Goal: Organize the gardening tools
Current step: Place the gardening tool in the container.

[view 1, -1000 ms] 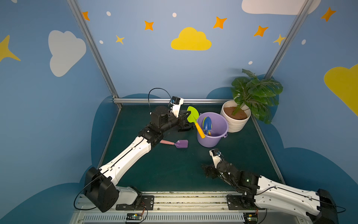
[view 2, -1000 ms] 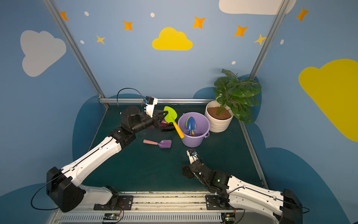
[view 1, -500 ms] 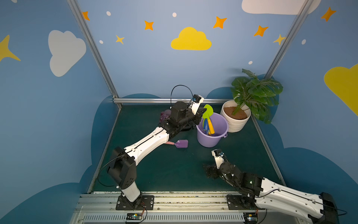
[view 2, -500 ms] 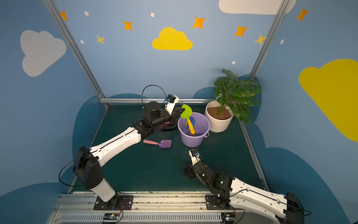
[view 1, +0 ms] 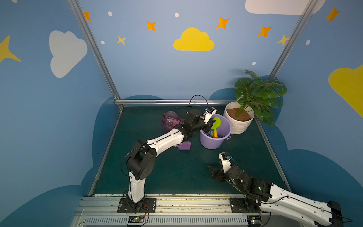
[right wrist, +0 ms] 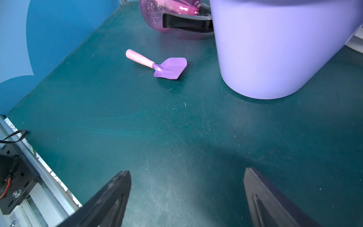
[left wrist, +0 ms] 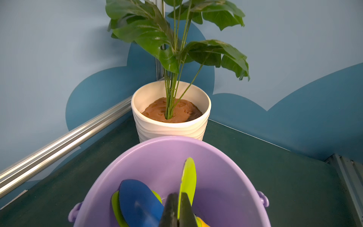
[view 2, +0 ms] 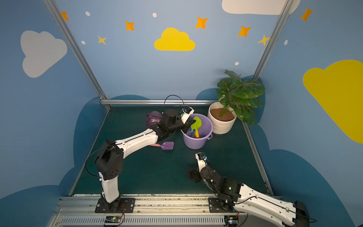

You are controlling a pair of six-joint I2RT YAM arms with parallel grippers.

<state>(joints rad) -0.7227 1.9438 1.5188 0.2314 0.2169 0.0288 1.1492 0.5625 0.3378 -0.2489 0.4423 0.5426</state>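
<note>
My left gripper goes down a little deeper into the opening of the lilac bucket next and releases the lime-green shovel, since the shovel's blade already hangs inside the bucket's rim.
My left gripper is shut on a lime-green shovel with a yellow handle, holding it edge-on inside the lilac bucket; in both top views the green shovel leans in the bucket's mouth. A blue shovel lies in the bucket over another green one. The purple shovel with a pink handle lies flat on the mat left of the bucket. The pink spray bottle lies on its side behind it. My right gripper is open and empty, low over the mat.
A white ribbed plant pot with a leafy plant stands right behind the bucket, in the back right corner. Metal rails and blue walls border the green mat. My left forearm stretches over the purple shovel's handle.
My left arm swung right, carrying the green shovel from left of the bucket to over it, then lowered it inside. The right arm barely moved.
</note>
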